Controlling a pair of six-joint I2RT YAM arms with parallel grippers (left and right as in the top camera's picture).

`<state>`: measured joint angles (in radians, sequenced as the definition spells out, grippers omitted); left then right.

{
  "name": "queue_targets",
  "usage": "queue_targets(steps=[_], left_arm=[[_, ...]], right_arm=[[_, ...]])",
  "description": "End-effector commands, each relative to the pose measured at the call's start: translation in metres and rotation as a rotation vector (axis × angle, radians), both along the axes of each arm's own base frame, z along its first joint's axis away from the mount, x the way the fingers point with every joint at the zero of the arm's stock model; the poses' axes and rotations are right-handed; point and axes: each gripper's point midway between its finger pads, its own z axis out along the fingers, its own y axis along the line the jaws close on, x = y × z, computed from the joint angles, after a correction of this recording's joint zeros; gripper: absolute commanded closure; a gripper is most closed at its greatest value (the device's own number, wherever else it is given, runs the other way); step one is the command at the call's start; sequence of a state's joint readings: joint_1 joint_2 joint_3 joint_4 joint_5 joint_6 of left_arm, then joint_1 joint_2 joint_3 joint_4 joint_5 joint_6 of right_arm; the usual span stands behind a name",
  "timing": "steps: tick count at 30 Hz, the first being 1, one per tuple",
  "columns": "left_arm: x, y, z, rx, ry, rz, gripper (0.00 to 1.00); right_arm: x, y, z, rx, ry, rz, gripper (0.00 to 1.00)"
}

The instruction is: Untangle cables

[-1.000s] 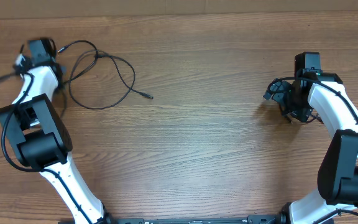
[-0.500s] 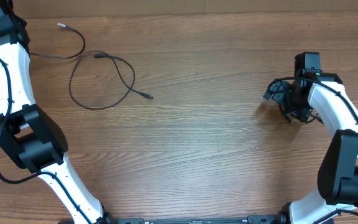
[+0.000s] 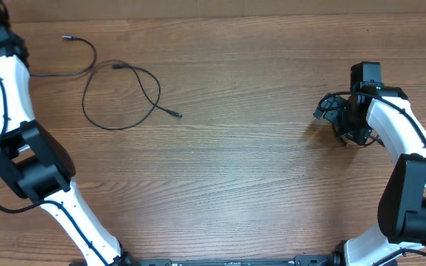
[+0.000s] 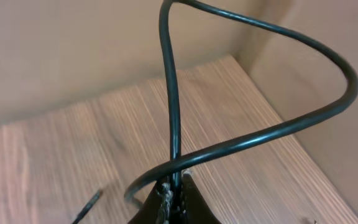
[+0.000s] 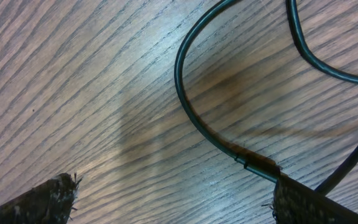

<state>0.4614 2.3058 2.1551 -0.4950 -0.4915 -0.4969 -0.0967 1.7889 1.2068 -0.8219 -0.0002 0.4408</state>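
My left gripper is above bare wood at the table's far corner, so I will next lower the cable there, apart from the open loop.
One thin black cable (image 3: 87, 68) runs from a plug end near the table's far edge leftward to my left arm (image 3: 2, 66). My left gripper (image 4: 174, 190) is shut on this cable (image 4: 260, 135), which loops up above the closed jaws; in the overhead view the gripper sits at the far left corner, mostly out of frame. A second cable (image 3: 124, 100) lies as a separate open loop on the wood. A loosely curved black cable (image 3: 330, 106) lies under my right gripper (image 3: 348, 122). My right gripper (image 5: 179, 202) is open, low over the table, with a cable and its plug (image 5: 257, 165) beside its right fingertip (image 5: 309, 202).
The wooden table (image 3: 235, 162) has a far edge along the top of the overhead view. A beige wall or box side (image 4: 73, 43) stands close behind the left gripper. Both white arms rise from the near edge.
My left arm has swung from beside the loop to the far left corner, drawing one cable out of it; the two cables now lie apart. The right arm has not moved.
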Motion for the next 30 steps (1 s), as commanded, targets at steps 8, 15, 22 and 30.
queue_targets(steps=[8, 15, 22, 30], left_arm=[[0.015, 0.022, 0.09, 0.19, -0.043, -0.186, 0.96], [0.048, 0.007, 0.028, 0.122, 0.004, -0.302, 0.96], [0.086, -0.008, -0.046, 0.063, -0.018, -0.35, 0.96], [0.087, -0.031, -0.122, -0.066, 0.073, -0.335, 0.54]], right_arm=[[-0.001, 0.002, -0.002, 0.002, 0.001, 0.003, 0.0], [-0.001, 0.002, -0.002, 0.002, 0.001, 0.003, 0.0], [-0.001, 0.002, -0.002, 0.002, 0.001, 0.003, 0.0], [-0.001, 0.002, -0.002, 0.002, 0.001, 0.003, 0.0]])
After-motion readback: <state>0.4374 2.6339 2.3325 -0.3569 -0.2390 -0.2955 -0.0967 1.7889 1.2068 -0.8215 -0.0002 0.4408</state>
